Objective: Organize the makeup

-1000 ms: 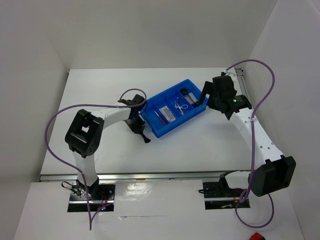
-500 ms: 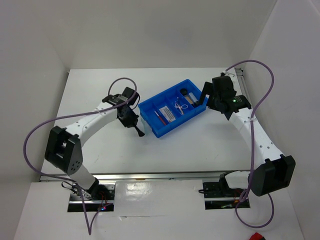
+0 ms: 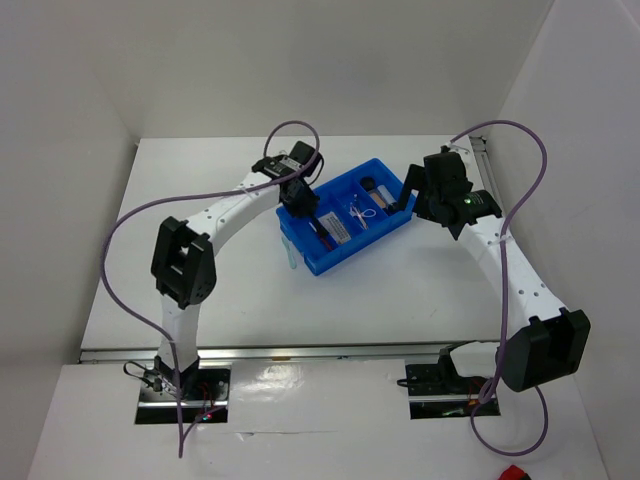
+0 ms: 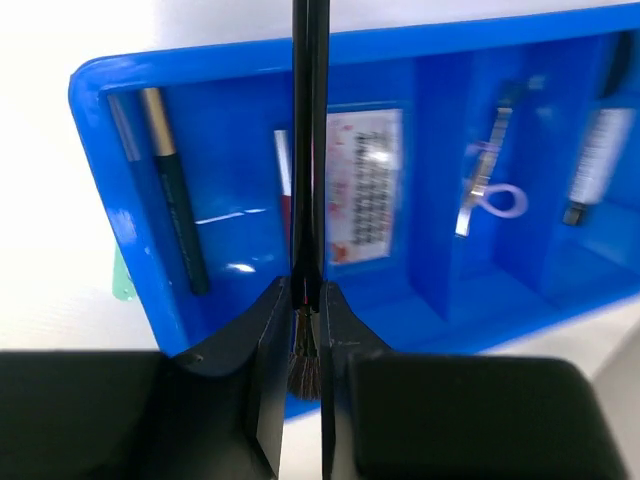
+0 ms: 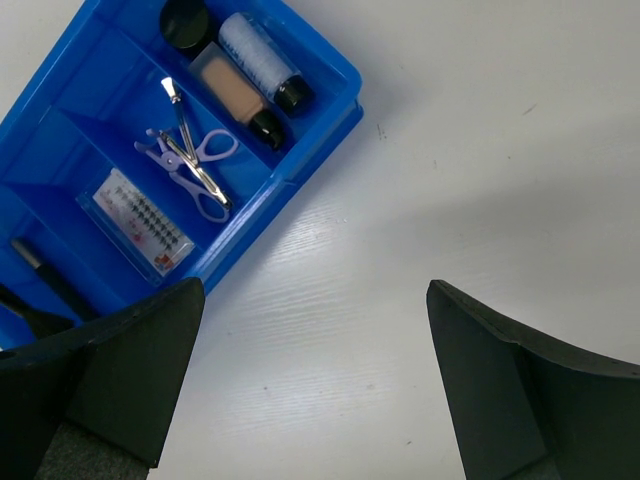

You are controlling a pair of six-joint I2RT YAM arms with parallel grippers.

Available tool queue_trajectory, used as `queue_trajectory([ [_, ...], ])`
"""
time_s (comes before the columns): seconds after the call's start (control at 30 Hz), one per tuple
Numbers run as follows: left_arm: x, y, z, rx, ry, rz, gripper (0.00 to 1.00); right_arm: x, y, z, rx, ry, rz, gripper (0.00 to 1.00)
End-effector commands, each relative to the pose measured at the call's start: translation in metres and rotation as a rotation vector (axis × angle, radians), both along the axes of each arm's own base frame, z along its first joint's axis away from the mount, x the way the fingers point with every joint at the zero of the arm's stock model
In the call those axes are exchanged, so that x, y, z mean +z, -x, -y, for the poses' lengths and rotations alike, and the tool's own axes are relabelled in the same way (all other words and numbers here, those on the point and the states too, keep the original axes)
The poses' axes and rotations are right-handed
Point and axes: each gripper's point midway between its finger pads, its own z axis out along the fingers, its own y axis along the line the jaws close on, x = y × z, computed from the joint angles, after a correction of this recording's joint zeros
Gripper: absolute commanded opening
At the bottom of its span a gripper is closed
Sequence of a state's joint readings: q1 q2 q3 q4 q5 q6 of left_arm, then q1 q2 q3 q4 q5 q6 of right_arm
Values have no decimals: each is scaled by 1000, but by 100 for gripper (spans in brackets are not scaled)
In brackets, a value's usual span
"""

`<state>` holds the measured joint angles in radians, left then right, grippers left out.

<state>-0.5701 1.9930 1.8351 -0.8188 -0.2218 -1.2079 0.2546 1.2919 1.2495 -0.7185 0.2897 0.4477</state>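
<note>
The robot's right gripper should reach across and down onto the pale green item (image 3: 290, 252), which is outside the blue tray, below that gripper and to its left in the top view.
My left gripper (image 3: 303, 205) is shut on a black brush (image 4: 308, 150) and holds it over the left part of the blue tray (image 3: 345, 258). The bristles (image 4: 305, 372) sit between the fingers. Under it in the left wrist view lie a dark pencil (image 4: 175, 190) and a white card (image 4: 360, 185). My right gripper (image 5: 315, 400) is open and empty above the table by the tray's right end. The right wrist view shows a black round jar (image 5: 185, 22), a clear bottle (image 5: 262, 60), a beige tube (image 5: 235, 98) and thin clips (image 5: 190, 160) in the tray.
A pale green item (image 3: 290, 256) lies on the table against the tray's near-left corner. White walls close the table at the back and sides. Purple cables loop over both arms.
My left arm has swung from the table left of the tray to over the tray, carrying the brush. The right arm has not moved.
</note>
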Motion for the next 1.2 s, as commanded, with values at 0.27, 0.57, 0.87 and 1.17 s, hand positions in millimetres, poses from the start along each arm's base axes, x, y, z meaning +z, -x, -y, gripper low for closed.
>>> queue_trajectory([
  [0.27, -8, 11, -3, -24, -24, -33, 56, 12, -2, 11, -22, 30, 42, 100],
  [0.57, 41, 13, 9, -114, 11, 85, 72, 16, -4, 9, -15, 21, 50, 100],
  [0.87, 136, 17, -16, -90, -34, 325, 64, 28, -7, -9, 62, -7, 70, 96],
  [1.17, 195, 60, -160, 154, -260, 406, 55, 34, 31, -228, 622, 8, 63, 81],
])
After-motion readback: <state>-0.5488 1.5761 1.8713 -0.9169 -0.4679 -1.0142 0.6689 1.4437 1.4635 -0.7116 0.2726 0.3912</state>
